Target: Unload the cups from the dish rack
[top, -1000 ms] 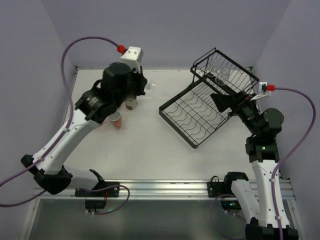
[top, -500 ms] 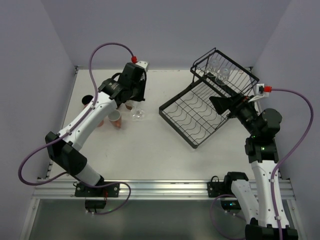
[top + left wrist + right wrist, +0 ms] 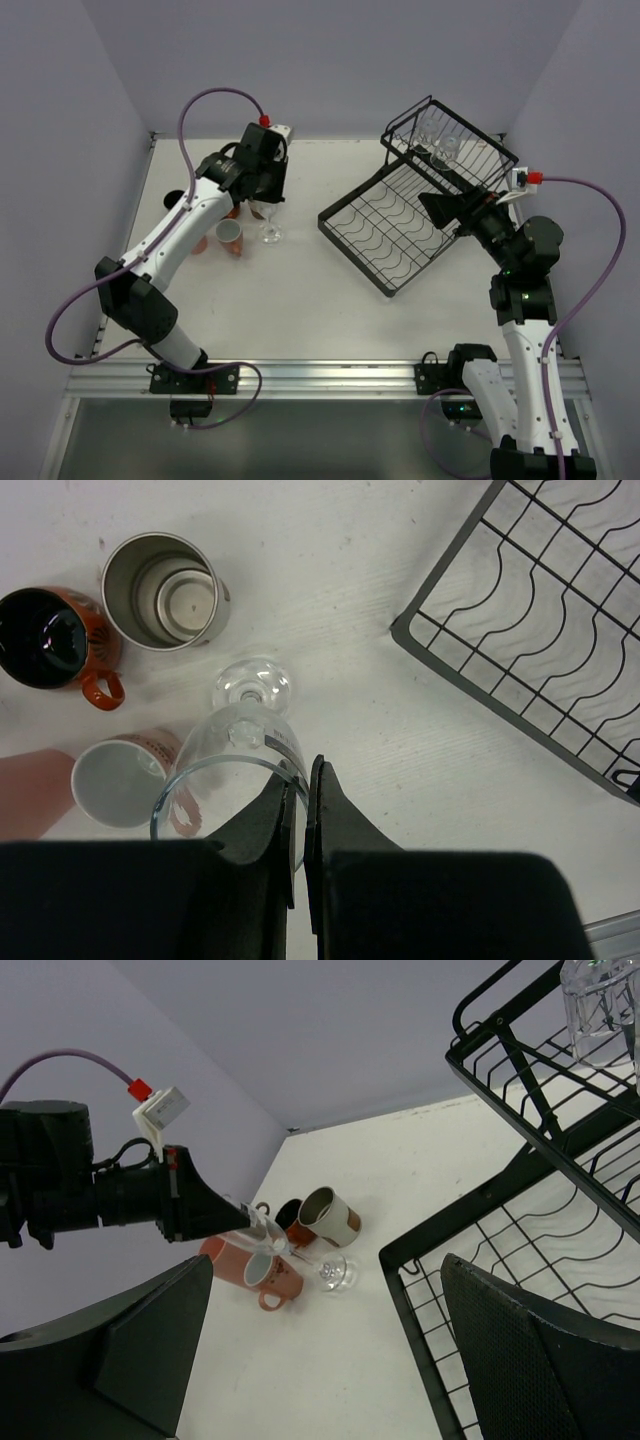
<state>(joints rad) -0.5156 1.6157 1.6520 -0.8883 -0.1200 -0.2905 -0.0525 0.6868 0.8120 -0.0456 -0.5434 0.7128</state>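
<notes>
The left gripper lowers slightly next and releases the glass's rim there, since the glass's foot is over clear table between the cream cup and the black dish rack.
My left gripper (image 3: 303,780) is shut on the rim of a clear stemmed glass (image 3: 240,742). The glass is tilted, with its foot (image 3: 336,1273) at or just above the table, and it also shows in the top view (image 3: 270,233). Beside it are a cream cup (image 3: 165,588), an orange-red mug (image 3: 48,640), a small pink mug (image 3: 118,780) and a pink tumbler (image 3: 30,792) lying down. The black dish rack (image 3: 385,225) stands at the right, with clear glasses (image 3: 438,145) in its raised basket. My right gripper (image 3: 447,208) is open and empty above the rack.
The rack's near corner (image 3: 400,630) lies close to the right of the held glass. The cups cluster at the table's back left, near the wall. A purple cable (image 3: 215,95) loops above the left arm.
The left arm has swung down and stretched out from above the cups. The held glass has come lower and a little left, toward the mugs. The right arm has barely moved.
</notes>
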